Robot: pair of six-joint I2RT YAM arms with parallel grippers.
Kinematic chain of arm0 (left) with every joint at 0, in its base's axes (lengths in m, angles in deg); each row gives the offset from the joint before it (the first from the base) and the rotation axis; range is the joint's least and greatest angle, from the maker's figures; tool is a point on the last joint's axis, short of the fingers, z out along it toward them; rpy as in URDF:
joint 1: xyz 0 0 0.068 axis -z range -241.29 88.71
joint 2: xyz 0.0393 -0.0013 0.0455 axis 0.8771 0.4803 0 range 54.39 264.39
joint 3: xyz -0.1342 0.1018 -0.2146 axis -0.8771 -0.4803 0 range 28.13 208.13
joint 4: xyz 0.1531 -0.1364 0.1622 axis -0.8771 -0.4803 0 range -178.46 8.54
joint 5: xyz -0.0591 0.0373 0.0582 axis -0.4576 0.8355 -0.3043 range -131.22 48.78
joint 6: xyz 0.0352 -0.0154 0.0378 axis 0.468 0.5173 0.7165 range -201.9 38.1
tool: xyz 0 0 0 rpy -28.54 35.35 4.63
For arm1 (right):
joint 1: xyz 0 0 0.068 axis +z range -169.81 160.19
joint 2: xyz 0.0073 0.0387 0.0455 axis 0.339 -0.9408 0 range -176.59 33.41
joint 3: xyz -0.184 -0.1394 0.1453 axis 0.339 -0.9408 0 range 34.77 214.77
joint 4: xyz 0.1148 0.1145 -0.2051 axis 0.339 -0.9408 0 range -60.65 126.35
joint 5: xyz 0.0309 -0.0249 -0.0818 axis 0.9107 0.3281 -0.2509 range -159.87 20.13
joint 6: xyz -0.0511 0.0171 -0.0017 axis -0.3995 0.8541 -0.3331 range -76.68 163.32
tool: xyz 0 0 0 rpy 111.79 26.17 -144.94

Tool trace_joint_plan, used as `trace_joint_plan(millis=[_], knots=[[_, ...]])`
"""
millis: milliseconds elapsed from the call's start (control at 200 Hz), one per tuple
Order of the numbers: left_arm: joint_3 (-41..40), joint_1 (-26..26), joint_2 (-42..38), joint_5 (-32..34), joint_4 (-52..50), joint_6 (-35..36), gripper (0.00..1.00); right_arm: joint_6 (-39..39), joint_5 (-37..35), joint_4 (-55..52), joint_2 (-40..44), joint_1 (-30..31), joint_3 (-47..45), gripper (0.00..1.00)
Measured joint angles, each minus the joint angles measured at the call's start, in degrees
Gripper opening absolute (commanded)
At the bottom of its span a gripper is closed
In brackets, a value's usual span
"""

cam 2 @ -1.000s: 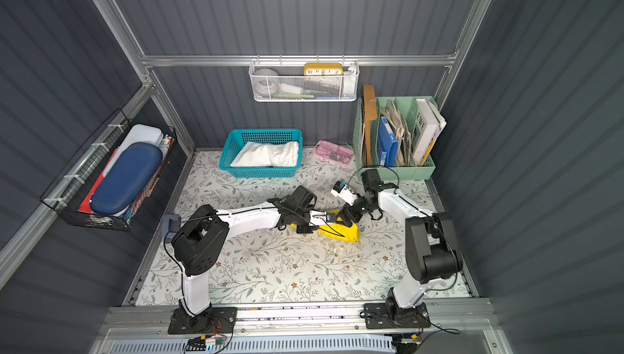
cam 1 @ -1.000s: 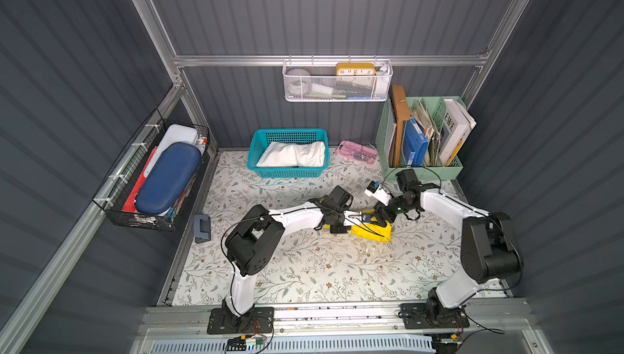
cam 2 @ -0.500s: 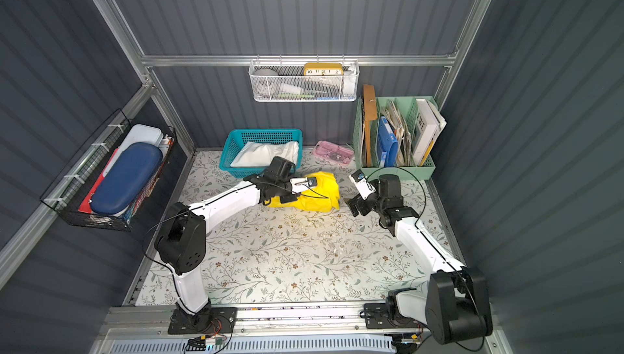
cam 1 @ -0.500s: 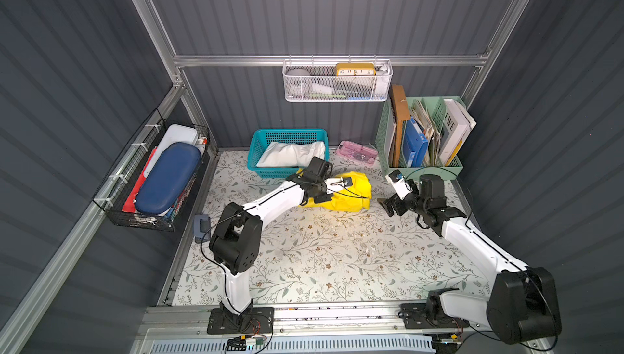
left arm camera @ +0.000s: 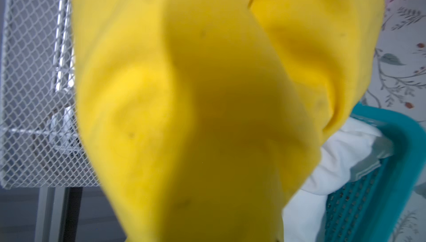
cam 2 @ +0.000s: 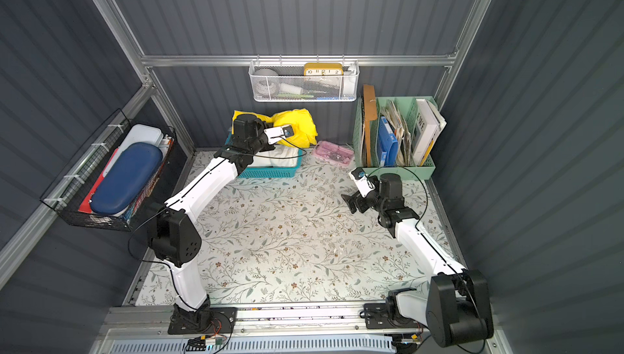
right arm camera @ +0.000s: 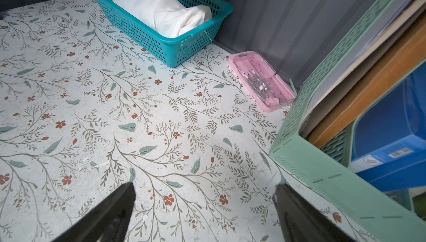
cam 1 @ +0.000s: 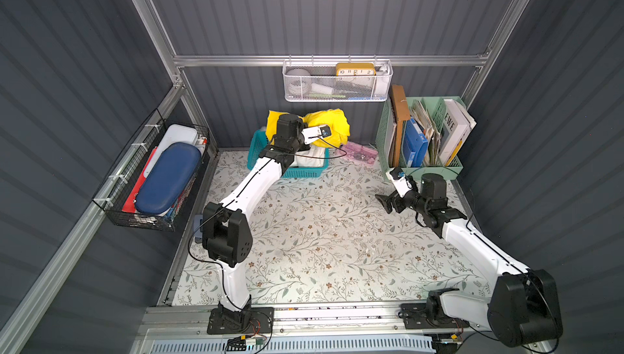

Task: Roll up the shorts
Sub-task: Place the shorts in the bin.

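The yellow shorts are hanging in the air above the white shorts [cam 1: 314,158] [left arm camera: 339,159]. Next I should move my left gripper down into the teal basket, onto them, and let go of the yellow shorts.
The yellow shorts [cam 1: 332,126] [cam 2: 300,126] hang bunched in the air at the back wall, above the teal basket [cam 1: 304,173] [cam 2: 266,173]. My left gripper [cam 1: 304,117] is shut on them, its fingers buried in the cloth. In the left wrist view the yellow shorts [left arm camera: 207,91] fill the frame and hide the jaws. The white shorts [cam 1: 314,158] [right arm camera: 166,12] lie bundled inside the teal basket [right arm camera: 161,44]. My right gripper [cam 1: 386,203] [cam 2: 351,202] [right arm camera: 205,186] stands open and empty, low over the floral table on the right, apart from both pairs.
A pink case [cam 1: 359,153] [right arm camera: 260,81] lies by the back wall. A green file organizer [cam 1: 425,139] [right arm camera: 322,171] stands close beside my right gripper. A white mesh basket [cam 1: 337,82] hangs on the back wall just above the yellow shorts. A black wire basket [cam 1: 152,173] hangs on the left wall.
My left arm has lifted the yellow shorts from the middle of the table back to above the teal basket. My right arm has pulled away to the right, jaws open.
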Motion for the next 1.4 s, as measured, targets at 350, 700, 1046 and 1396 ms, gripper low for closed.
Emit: trace_joint_plan(millis=[350,700,1046,1396], knots=[[-5.16,-10.73,12.48,-8.02,1.22,-4.59,0.00,9.31,4.96,1.95,-8.50,1.31,5.90,0.99],[-2.49,-12.07,15.54,-14.91,-1.86,-8.41,0.71,9.62,8.92,0.33,-19.39,9.79,20.65,0.91],[3.52,-12.17,15.98,-21.24,-10.08,-9.84,0.99,18.53,8.96,4.15,-30.75,13.73,32.54,0.43],[9.97,-12.17,16.04,-27.52,-16.70,-10.86,1.00,19.69,9.27,5.55,-33.64,15.23,34.49,0.00]])
